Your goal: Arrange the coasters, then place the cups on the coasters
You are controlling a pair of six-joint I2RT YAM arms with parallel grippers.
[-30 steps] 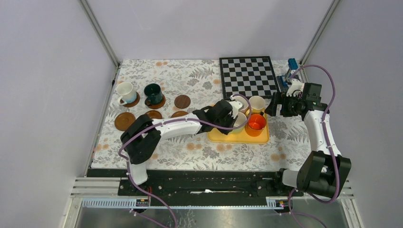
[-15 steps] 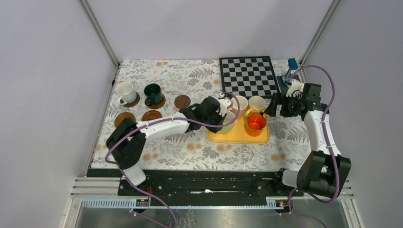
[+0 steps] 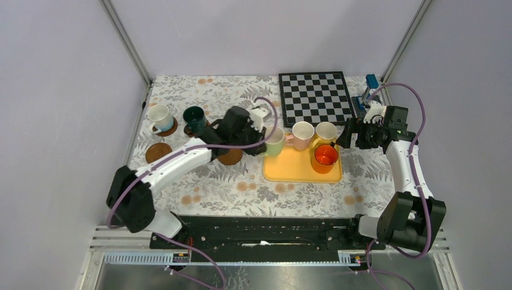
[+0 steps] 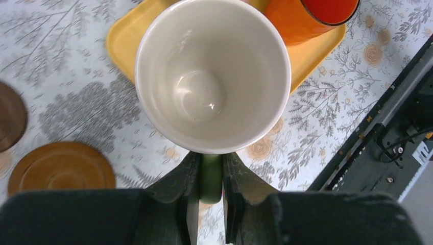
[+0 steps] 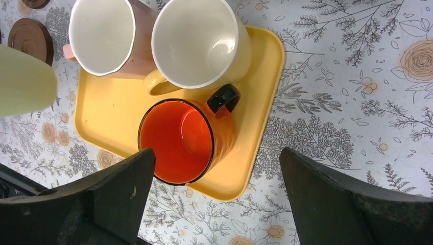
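Observation:
The left gripper swings across to its left in the top view next, lowers the green cup onto the empty coaster by the white cup and releases the green cup.
My left gripper (image 3: 263, 144) (image 4: 211, 171) is shut on the green handle of the light green cup (image 3: 275, 142) (image 4: 212, 76), held in the air just left of the yellow tray (image 3: 299, 170). The pink cup (image 3: 302, 133), cream-yellow cup (image 3: 326, 131) and orange cup (image 3: 326, 155) stand on the tray. The white cup (image 3: 160, 115) and dark green cup (image 3: 194, 118) each sit on a coaster at far left. Bare coasters lie at the left (image 3: 158, 151) and under my left arm (image 3: 230, 158). My right gripper (image 3: 346, 135) (image 5: 217, 158) hangs open over the tray's right side, above the orange cup (image 5: 178, 140).
A chessboard (image 3: 315, 96) lies behind the tray. A small blue object (image 3: 371, 80) sits at the far right corner. A flowered cloth (image 3: 241, 187) covers the table. Metal frame posts stand at both back corners.
My left arm has swung left, carrying the light green cup off the tray towards the coasters. The right arm has not moved.

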